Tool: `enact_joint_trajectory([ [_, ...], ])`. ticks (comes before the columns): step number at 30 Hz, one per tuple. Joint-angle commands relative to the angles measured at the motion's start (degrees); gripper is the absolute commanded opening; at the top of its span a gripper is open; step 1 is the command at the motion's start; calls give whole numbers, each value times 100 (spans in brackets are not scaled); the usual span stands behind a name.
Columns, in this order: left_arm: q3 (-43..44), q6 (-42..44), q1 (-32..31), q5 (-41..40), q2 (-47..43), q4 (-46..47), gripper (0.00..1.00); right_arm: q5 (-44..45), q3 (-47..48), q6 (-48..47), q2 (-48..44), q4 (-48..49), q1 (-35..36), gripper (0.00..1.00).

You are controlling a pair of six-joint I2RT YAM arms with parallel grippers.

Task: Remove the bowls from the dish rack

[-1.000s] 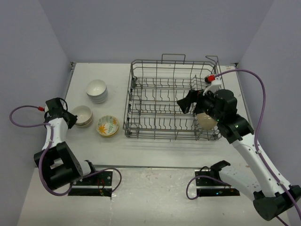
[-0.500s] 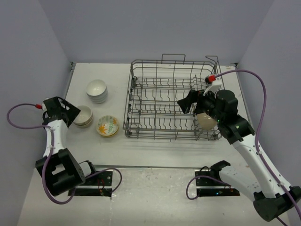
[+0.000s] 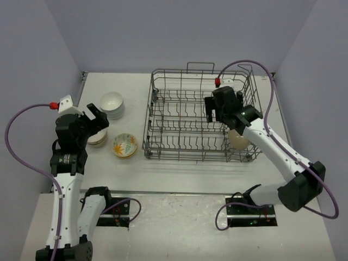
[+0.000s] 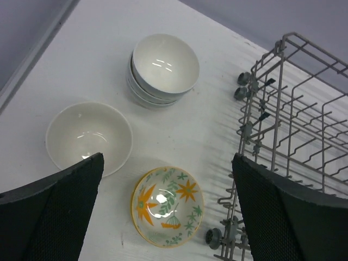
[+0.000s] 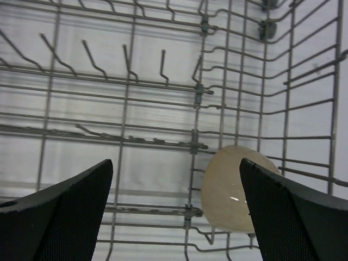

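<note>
The robot next needs to move its right gripper down and back, tilting it to close on the beige bowl's rim [image 3: 230, 139] [image 5: 207, 184], because the bowl stands below the gripper and nearer the robot's base.
The dark wire dish rack [image 3: 197, 71] fills the middle of the table, and one beige bowl [image 3: 239, 140] stands on edge in its near right corner. My right gripper [image 3: 215, 111] hovers open over the rack's right part. In the right wrist view, the beige bowl [image 5: 234, 187] sits just inside its right finger, untouched. Left of the rack are a stack of white bowls [image 3: 112, 104], a cream bowl [image 3: 99, 139] and a floral bowl [image 3: 124, 145]. My left gripper [image 3: 91, 122] hangs open and empty above them, over the floral bowl [image 4: 167, 206] and the cream bowl [image 4: 87, 136].
The rack's left end with its small wheels [image 4: 247, 87] rises close to the right of the floral bowl. Grey walls close in the table on the left, back and right. Rows of upright tines [image 5: 125, 60] stand in the rack beneath my right gripper.
My left gripper has opened, let go of the cream bowl and risen above the bowls. My right arm has swung sideways and down over the rack.
</note>
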Motion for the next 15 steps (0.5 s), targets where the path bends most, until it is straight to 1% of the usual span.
enact_joint_trajectory([
  [1, -285, 497, -677, -532, -74, -97, 100, 1673, 489, -90, 415, -1078, 100, 99],
  [4, -574, 480, -1101, -921, -443, 52, 100, 2078, 525, -134, 855, -1236, 136, 99],
  [5, -593, 479, -1119, -905, -506, 79, 100, 2349, 542, -73, 995, -1297, 144, 99],
  [6, -576, 488, -1120, -748, -550, 114, 100, 2412, 568, -55, 1257, -1298, 136, 99],
  [10, -637, 514, -1242, -589, -568, 211, 100, 2457, 674, 190, 1768, -1552, 206, 99],
  [12, -646, 532, -1382, -614, -559, 202, 100, 2640, 578, 515, 1849, -1745, 215, 99],
  [15, -637, 532, -1488, -659, -629, 193, 100, 2475, 376, 683, 1919, -1790, 215, 99],
])
